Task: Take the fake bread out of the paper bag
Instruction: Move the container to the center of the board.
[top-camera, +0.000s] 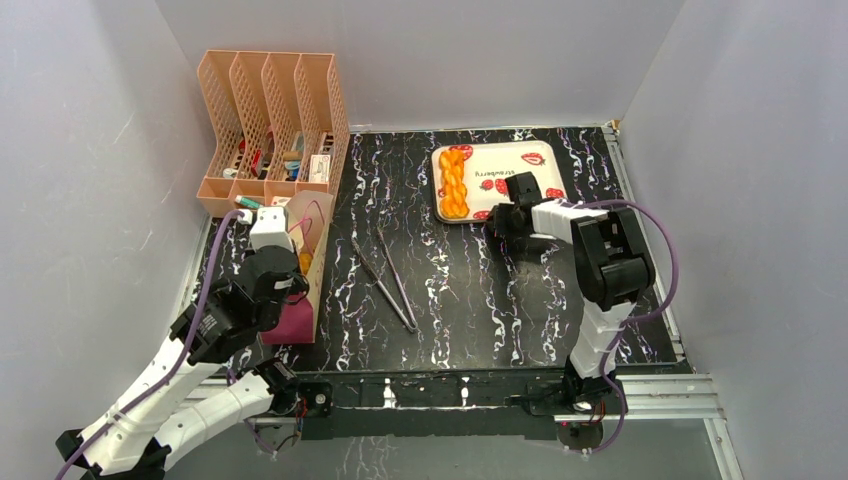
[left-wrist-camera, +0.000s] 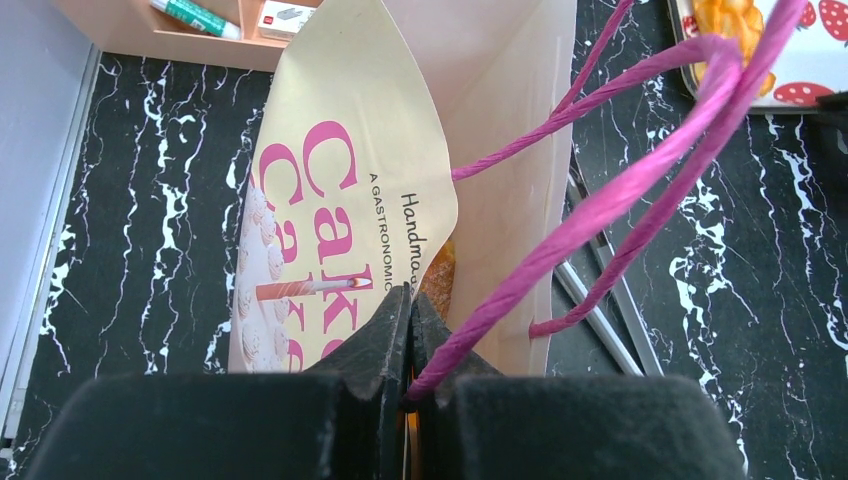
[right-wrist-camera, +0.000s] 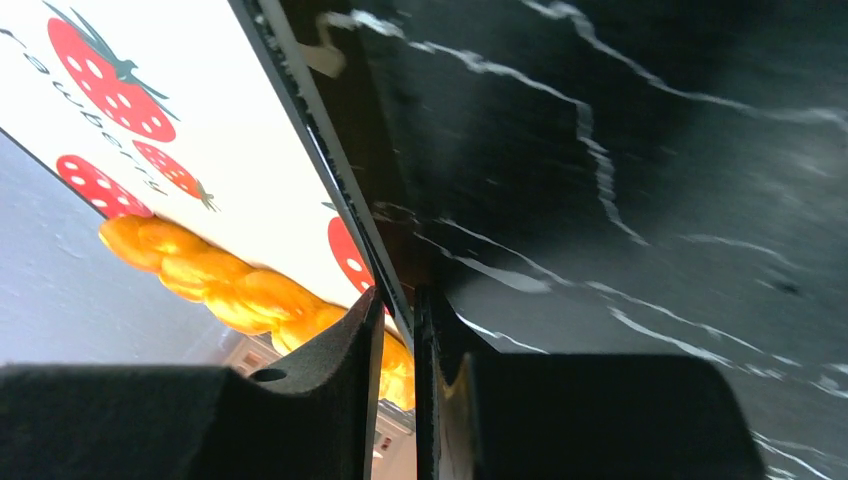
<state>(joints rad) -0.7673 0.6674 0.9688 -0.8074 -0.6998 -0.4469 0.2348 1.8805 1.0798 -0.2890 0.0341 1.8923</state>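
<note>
A part of the bare table (top-camera: 492, 137) can be seen between the tray and the back wall, so my right gripper will slide the tray's near rim outward next and then open.
The paper bag (top-camera: 318, 250) stands at the table's left. In the left wrist view its cream face (left-wrist-camera: 340, 180) shows pink "Cakes" lettering. My left gripper (left-wrist-camera: 410, 295) is shut at the bag's mouth, pinching a pink cord handle (left-wrist-camera: 640, 180); it also shows in the top view (top-camera: 283, 232). A bit of orange fake bread (left-wrist-camera: 441, 272) shows inside the bag. A braided loaf (top-camera: 453, 182) lies on the strawberry tray (top-camera: 500, 165). My right gripper (top-camera: 503, 212) is closed on the tray's near rim (right-wrist-camera: 330, 190), with the loaf (right-wrist-camera: 230, 285) beyond its fingers.
A peach plastic file rack (top-camera: 270, 110) with small items stands at the back left, just beyond the bag. A pair of thin metal tongs (top-camera: 385, 275) lies on the black marbled table between the bag and the tray. Grey walls close in on three sides.
</note>
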